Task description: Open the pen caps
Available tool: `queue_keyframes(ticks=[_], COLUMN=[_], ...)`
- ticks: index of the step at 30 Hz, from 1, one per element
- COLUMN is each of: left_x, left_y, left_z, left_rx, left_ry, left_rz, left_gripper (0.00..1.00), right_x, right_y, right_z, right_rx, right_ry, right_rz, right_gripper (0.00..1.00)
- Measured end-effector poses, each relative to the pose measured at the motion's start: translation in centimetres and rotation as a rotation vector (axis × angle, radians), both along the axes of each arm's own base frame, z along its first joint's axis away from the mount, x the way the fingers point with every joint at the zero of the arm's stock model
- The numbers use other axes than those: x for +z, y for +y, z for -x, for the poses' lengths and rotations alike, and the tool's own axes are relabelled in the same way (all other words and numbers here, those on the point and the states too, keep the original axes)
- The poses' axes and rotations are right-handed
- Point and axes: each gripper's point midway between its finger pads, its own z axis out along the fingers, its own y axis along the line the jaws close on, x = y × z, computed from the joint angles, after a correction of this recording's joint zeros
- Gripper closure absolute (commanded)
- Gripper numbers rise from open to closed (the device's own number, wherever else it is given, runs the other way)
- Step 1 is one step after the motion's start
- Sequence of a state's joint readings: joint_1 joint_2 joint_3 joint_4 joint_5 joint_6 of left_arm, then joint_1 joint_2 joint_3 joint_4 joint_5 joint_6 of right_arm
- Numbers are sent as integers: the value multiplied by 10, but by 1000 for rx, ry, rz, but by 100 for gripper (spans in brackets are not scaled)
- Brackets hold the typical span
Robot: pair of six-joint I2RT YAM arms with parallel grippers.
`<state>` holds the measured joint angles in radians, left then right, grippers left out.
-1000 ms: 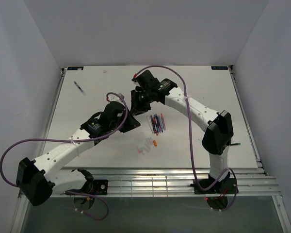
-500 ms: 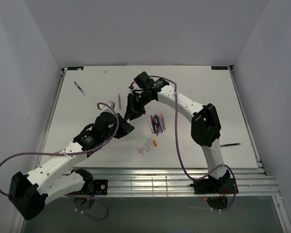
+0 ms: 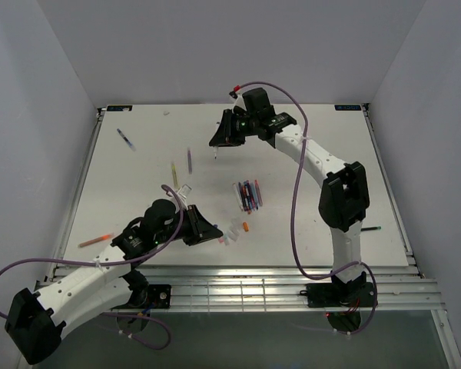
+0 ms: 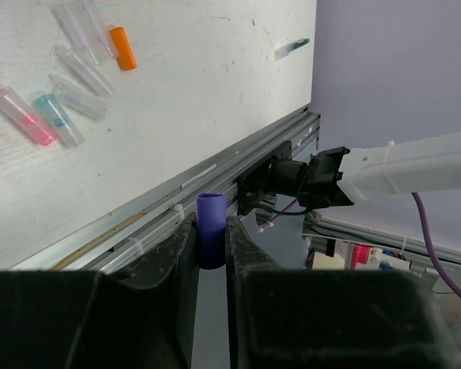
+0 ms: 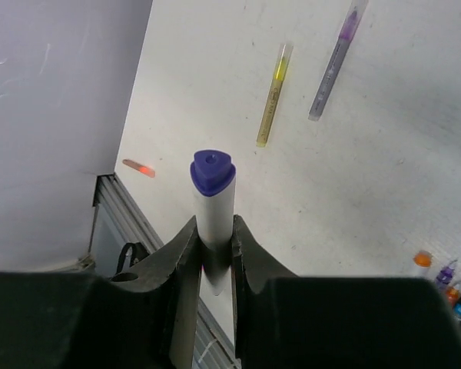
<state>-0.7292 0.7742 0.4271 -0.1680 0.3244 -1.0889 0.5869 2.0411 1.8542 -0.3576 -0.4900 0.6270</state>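
Observation:
My right gripper next goes back, down and to the right in the top view to lay the pen beside the bundle, since the purple cap is off.
My left gripper point(image 4: 211, 224) is shut on a small purple cap point(image 4: 211, 238); in the top view it point(image 3: 206, 232) hovers near the table's front edge, beside a cluster of loose caps point(image 3: 230, 233). My right gripper point(image 5: 213, 228) is shut on a pen point(image 5: 213, 201) with a white barrel and a purple end; in the top view it point(image 3: 218, 141) is over the far middle of the table. A bundle of several pens point(image 3: 248, 196) lies at the table's centre. An orange cap point(image 4: 123, 48), a pink cap point(image 4: 23, 117) and clear caps point(image 4: 77, 68) lie on the table.
Loose pens lie about: a yellow one point(image 3: 174, 173), a purple one point(image 3: 190, 160), a blue one point(image 3: 124, 138) far left, an orange one point(image 3: 94, 241) near left, a green one point(image 3: 371, 228) at right. Metal rails point(image 3: 253, 288) run along the front edge. White walls enclose the table.
The two grippers have pulled apart. The left one moved back toward the front edge with the purple cap; the right one moved to the far side with the pen.

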Motion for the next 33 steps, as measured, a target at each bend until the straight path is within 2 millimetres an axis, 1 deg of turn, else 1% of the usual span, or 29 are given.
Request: queue_keyframes(ticks=[2, 3, 5, 6, 8, 10, 13, 15, 17, 19, 21, 25, 26, 27, 30, 33], left_x=[-2, -3, -6, -8, -16, -29, -49, -64, -77, -86, -91, -108, -113, -117, -123, -121], left_y=[2, 4, 8, 9, 13, 17, 20, 23, 26, 27, 26, 24, 25, 25, 24, 20], left_z=[0, -1, -5, -8, -11, -12, -9, -6, -2, -1, -2, -2, -1, 0, -2, -6], left_rx=[8, 16, 41, 54, 74, 81, 71, 67, 63, 61, 58, 35, 28, 22, 10, 7], left_ry=[13, 19, 35, 43, 59, 84, 121, 146, 168, 182, 191, 221, 233, 241, 254, 247], left_rz=[-20, -37, -85, -110, -161, -209, -259, -287, -311, -325, -335, -374, -388, -402, -427, -426], left_gripper=[100, 100, 100, 100, 100, 100, 100, 100, 99, 96, 94, 86, 77, 73, 67, 64], right_x=[12, 15, 14, 10, -6, -28, -67, -86, -99, -109, -112, -114, -116, -118, -131, -147], right_y=[1, -1, -6, -10, -24, -46, -93, -123, -146, -162, -167, -167, -166, -165, -164, -165], right_z=[-2, -3, -1, 0, 4, 8, 16, 20, 19, 20, 22, 25, 25, 26, 25, 26], right_rx=[-1, -6, -3, -2, -1, -11, -52, -80, -107, -118, -112, -80, -74, -67, -48, -37], right_ry=[-52, -69, -79, -76, -45, 7, 117, 179, 219, 242, 244, 231, 232, 237, 259, 289], right_rz=[22, 41, 85, 111, 162, 214, 299, 342, 369, 395, 407, 418, 420, 421, 432, 452], right_gripper=[92, 92, 92, 92, 92, 92, 92, 92, 92, 92, 92, 92, 92, 91, 91, 90])
